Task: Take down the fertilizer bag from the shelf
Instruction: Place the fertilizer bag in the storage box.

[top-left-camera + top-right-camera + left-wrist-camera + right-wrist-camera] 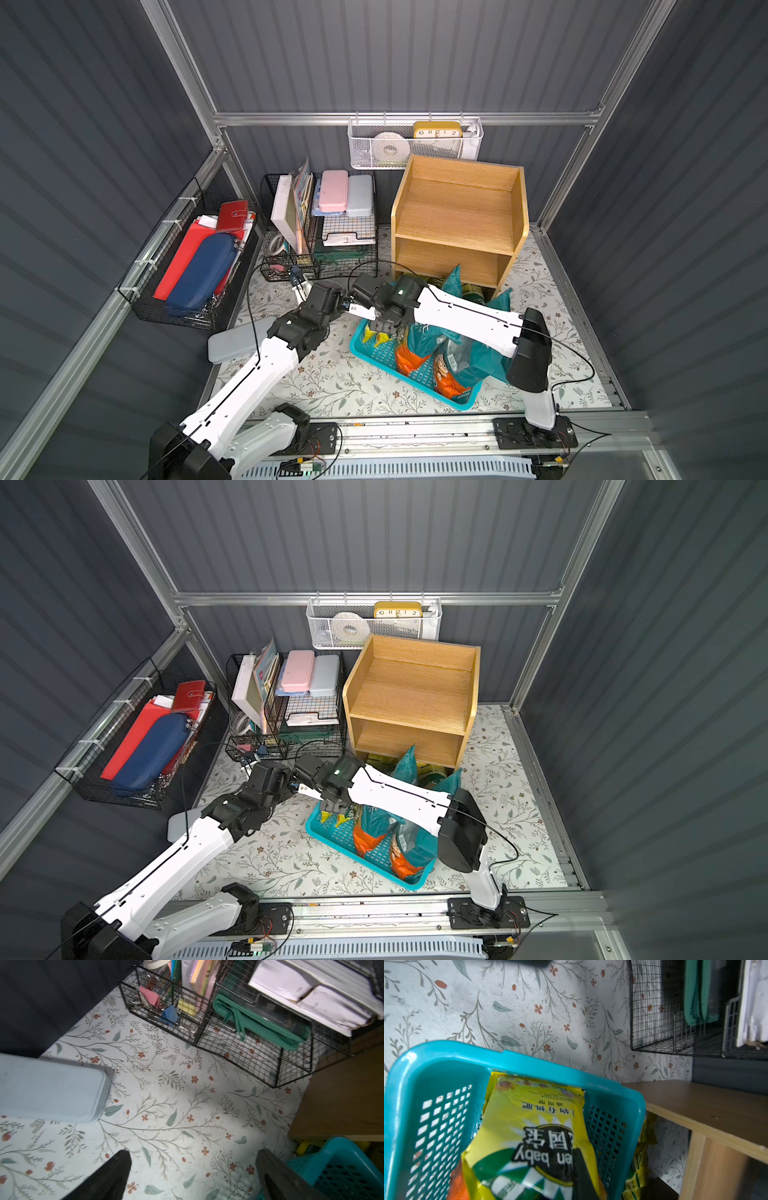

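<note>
The right gripper lowers the fertilizer bag slightly back next. It then releases it at the teal basket's open end (pixel 384 353), which lies below with room beside the orange bag.
The fertilizer bag (pixel 529 1126), yellow and green with printed text, hangs in my right gripper (pixel 566 1159), which is shut on it. It is over the near-shelf end of the teal plastic basket (pixel 446 1053). In both top views the bag's yellow edge (pixel 374 338) (pixel 336 817) shows under the right gripper (pixel 384 328) (pixel 334 806). The light-wood shelf (pixel 457 216) (pixel 411 696) stands just behind, its top two tiers bare. My left gripper (pixel 193 1153) (pixel 301 284) is open over the floral mat, holding nothing, left of the basket (pixel 361 353).
Teal and orange bags (pixel 419 353) lie in the basket. More bags (pixel 453 278) stand at the shelf's bottom tier. The black wire rack (pixel 324 232) sits left of the shelf, the white mesh basket (pixel 415 143) hangs behind it. A grey case (pixel 52 1088) lies on the mat.
</note>
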You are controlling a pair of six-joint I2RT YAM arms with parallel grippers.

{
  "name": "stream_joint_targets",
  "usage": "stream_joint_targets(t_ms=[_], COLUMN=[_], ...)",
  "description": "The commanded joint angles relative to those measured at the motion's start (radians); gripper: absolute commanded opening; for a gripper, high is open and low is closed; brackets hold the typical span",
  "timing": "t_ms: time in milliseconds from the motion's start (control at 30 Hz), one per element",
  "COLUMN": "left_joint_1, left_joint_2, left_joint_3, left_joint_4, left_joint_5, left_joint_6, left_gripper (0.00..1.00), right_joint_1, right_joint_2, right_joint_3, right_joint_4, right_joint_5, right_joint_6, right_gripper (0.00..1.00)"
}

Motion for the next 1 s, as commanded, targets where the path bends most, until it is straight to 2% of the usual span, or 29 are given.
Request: stream_joint_targets(t_ms=[0, 167, 267, 400, 600, 667, 733, 867, 967], left_joint_1=[-0.019, -0.019, -0.019, -0.019, -0.019, -0.019, -0.019, -0.019, -0.019], left_joint_2=[-0.093, -0.153, -0.18, -0.157, -0.072, -0.048, -0.021, 0.09, 0.191], left_joint_3=[0.032, 0.043, 0.025, 0.013, 0.036, 0.046, 0.058, 0.158, 0.259], left_joint_4=[0.042, -0.055, -0.045, -0.038, 0.012, 0.055, 0.13, 0.236, 0.28], left_joint_5=[-0.007, -0.136, -0.132, -0.084, -0.002, 0.027, 0.082, 0.244, 0.369], left_joint_6=[-0.05, -0.124, -0.11, -0.108, -0.097, -0.06, 0.019, 0.208, 0.303], left_gripper=[0.99, 0.99, 0.99, 0.99, 0.99, 0.99, 0.99, 0.99, 0.99], right_joint_1=[-0.001, -0.001, -0.001, -0.005, -0.055, -0.074, -0.094, -0.127, -0.14], right_joint_2=[0.093, 0.125, 0.128, 0.057, -0.131, -0.199, -0.27, -0.431, -0.556], right_joint_3=[-0.038, -0.087, -0.119, -0.179, -0.214, -0.203, -0.202, -0.223, -0.229], right_joint_4=[0.053, 0.103, 0.1, 0.153, 0.259, 0.272, 0.295, 0.336, 0.336], right_joint_5=[-0.032, -0.119, -0.159, -0.183, -0.202, -0.198, -0.181, -0.057, 0.16], right_joint_6=[-0.012, 0.039, 0.082, 0.13, 0.216, 0.245, 0.274, 0.331, 0.393], right_gripper=[0.0, 0.0, 0.01, 0.23, 0.58, 0.72, 0.82, 0.88, 0.92])
